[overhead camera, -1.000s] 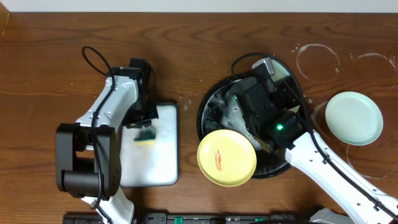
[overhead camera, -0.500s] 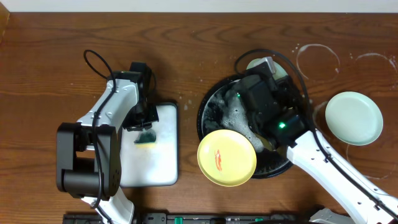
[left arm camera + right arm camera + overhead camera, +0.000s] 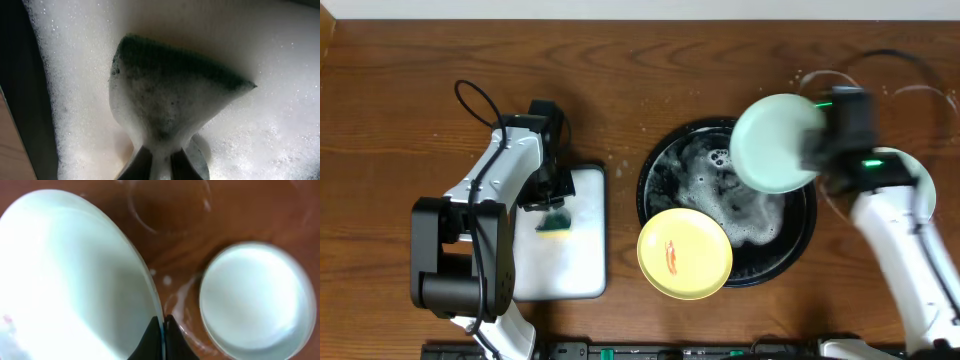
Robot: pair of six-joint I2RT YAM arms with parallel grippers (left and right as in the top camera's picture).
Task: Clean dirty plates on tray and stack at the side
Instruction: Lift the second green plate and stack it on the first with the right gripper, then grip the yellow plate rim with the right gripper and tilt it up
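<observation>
My right gripper is holding the second mint-green plate, and the first one is to its right in the overhead view, so it will move across and down onto that first plate to release.
My right gripper is shut on the rim of a mint-green plate and holds it lifted over the right edge of the black foamy tray; the right wrist view shows the jaws pinching that plate. A second mint-green plate lies on the wood tabletop to the right, mostly hidden under my right arm in the overhead view. The yellow plate with an orange-red smear rests on the tray's front left rim. My left gripper is shut on the green sponge.
The white rectangular tray holds foam under the sponge. Whitish water rings mark the tabletop at the back right. Cables loop behind both arms.
My right gripper has lifted the mint-green plate out of the tray and swung it right, toward the other green plate. The left arm has stayed still.
</observation>
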